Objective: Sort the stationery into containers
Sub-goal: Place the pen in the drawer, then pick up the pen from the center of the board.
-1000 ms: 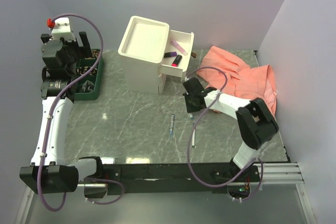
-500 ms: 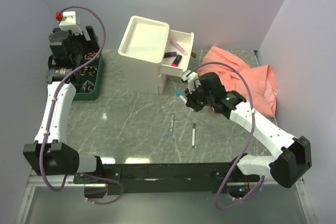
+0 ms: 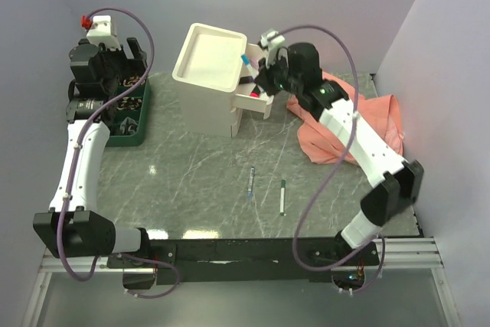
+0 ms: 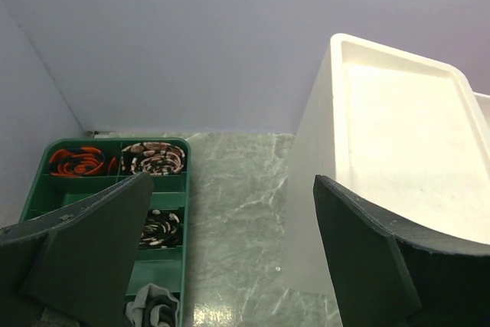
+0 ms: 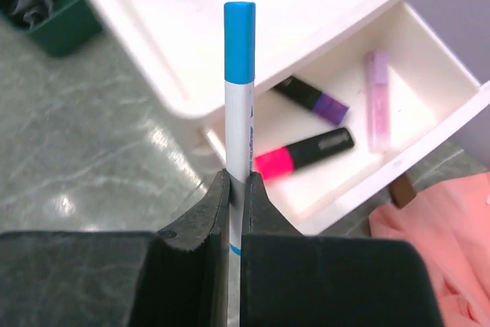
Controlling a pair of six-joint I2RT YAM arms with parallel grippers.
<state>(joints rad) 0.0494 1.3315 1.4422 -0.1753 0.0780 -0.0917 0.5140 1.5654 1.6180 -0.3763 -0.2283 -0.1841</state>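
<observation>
My left gripper moves back and down onto the blue-capped pen on the tabletop next, since it lies below and to the gripper's right in the top view.
My right gripper is shut on a thin white pen with a blue cap and holds it above the open top drawer of the cream-white cabinet. In the drawer lie a red-and-black marker, a purple highlighter and a pink highlighter. Two thin pens lie on the table: one with a blue cap and one with a green cap. My left gripper is open and empty, high over the table between the green tray and the cabinet.
A green divided tray with hair ties stands at the back left. A crumpled salmon-pink cloth lies right of the cabinet. Walls close in on three sides.
My right arm has lifted the blue-capped pen from the table by the cloth and carried it back and left, over the open drawer. The left arm has barely moved.
</observation>
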